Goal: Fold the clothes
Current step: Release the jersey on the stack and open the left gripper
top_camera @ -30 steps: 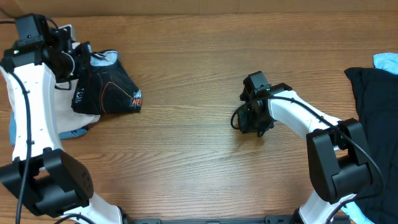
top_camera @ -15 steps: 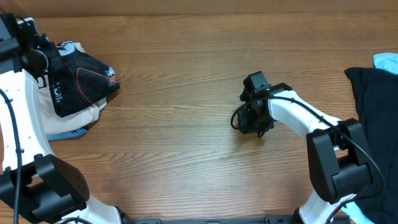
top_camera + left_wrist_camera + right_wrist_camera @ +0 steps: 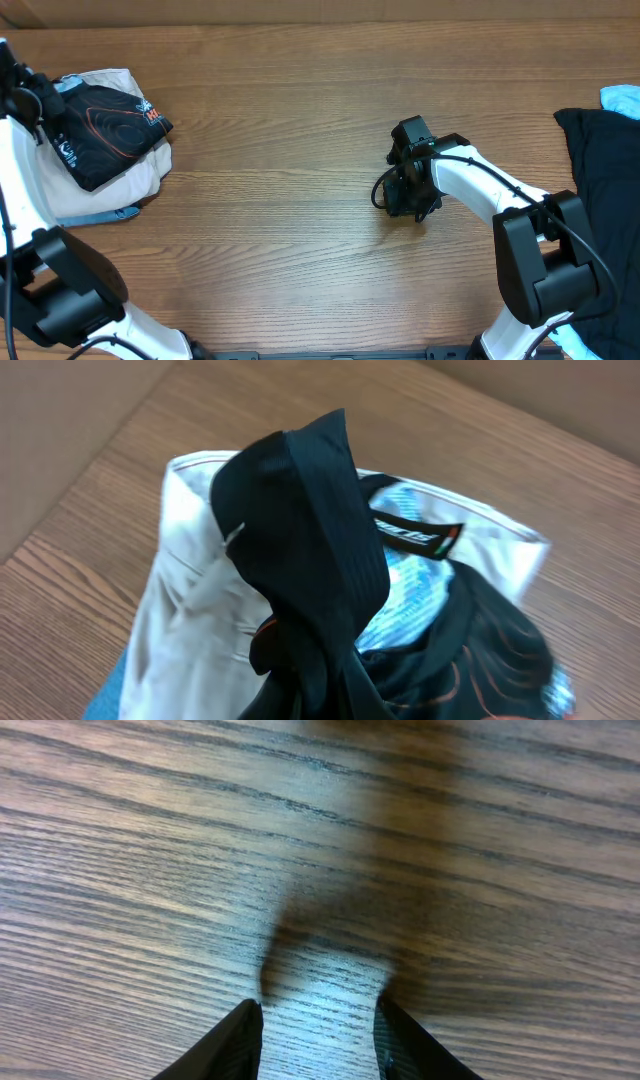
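Note:
Most of the sports top already lies on the white garment, so my left gripper should next go down and move back, bringing the sports top's bunched fold down to release it there.
A black sports top (image 3: pixel 108 128) with orange wavy lines lies partly on a white garment (image 3: pixel 95 185) at the far left. My left gripper (image 3: pixel 45 105) is at the top's left end, shut on a bunched fold of it. In the left wrist view that black fold (image 3: pixel 310 540) rises into the jaws and hides the fingers. The white garment (image 3: pixel 190 620) shows below the fold. My right gripper (image 3: pixel 405 200) points down at the bare wood in the middle of the table. It is open (image 3: pixel 318 1020), with nothing between its fingers (image 3: pixel 235 1042).
A pile of plain black garments (image 3: pixel 600 190) covers the right edge, with a light blue cloth (image 3: pixel 622 98) behind it. A light blue garment (image 3: pixel 112 213) pokes out from under the white one. The wooden tabletop (image 3: pixel 280 200) spans the space between the arms.
My left gripper has carried the black top left, further over the white garment, and still holds it. The right arm has stayed where it was.

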Available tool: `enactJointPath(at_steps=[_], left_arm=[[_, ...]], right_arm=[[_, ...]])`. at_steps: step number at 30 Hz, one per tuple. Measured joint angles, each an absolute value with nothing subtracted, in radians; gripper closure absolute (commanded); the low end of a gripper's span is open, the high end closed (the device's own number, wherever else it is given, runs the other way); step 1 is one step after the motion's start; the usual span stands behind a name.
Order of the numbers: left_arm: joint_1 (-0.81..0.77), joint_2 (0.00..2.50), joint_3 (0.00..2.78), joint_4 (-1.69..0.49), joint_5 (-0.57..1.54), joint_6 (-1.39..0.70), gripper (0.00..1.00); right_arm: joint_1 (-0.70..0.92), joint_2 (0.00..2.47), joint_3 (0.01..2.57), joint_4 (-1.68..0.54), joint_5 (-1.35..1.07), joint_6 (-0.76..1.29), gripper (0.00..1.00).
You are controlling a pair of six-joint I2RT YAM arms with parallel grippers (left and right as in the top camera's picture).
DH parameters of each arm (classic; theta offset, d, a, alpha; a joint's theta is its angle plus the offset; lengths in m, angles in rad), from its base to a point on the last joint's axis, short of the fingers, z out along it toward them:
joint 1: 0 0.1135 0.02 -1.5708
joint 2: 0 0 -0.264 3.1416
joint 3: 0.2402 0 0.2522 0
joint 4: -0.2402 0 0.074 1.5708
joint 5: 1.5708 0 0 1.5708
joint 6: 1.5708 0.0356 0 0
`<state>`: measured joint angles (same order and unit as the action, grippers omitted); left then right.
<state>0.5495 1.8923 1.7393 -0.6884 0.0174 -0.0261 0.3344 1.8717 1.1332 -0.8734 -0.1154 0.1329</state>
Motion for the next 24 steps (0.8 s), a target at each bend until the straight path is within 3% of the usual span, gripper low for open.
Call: enactJointPath(at_steps=[10, 15, 17, 20, 24], left_arm=[[0.634, 2.005, 1.739, -0.655, 0.017, -0.026, 0.92], [0.670, 2.037, 1.739, -0.629, 0.017, -0.022, 0.79], [0.684, 2.049, 1.740, -0.618, 0.017, -0.020, 0.66], [0.696, 2.073, 1.742, -0.607, 0.019, -0.022, 0.29], [0.703, 2.105, 1.742, -0.605, 0.041, -0.020, 0.16]], right_arm=[[0.334, 1.872, 1.133, -0.892, -0.115, 0.133, 0.60], [0.334, 1.872, 1.133, -0.894, -0.115, 0.133, 0.59], [0.334, 1.872, 1.133, -0.894, -0.115, 0.133, 0.59], [0.334, 1.872, 1.133, -0.898, -0.115, 0.133, 0.59], [0.334, 1.872, 1.133, -0.904, -0.115, 0.133, 0.59]])
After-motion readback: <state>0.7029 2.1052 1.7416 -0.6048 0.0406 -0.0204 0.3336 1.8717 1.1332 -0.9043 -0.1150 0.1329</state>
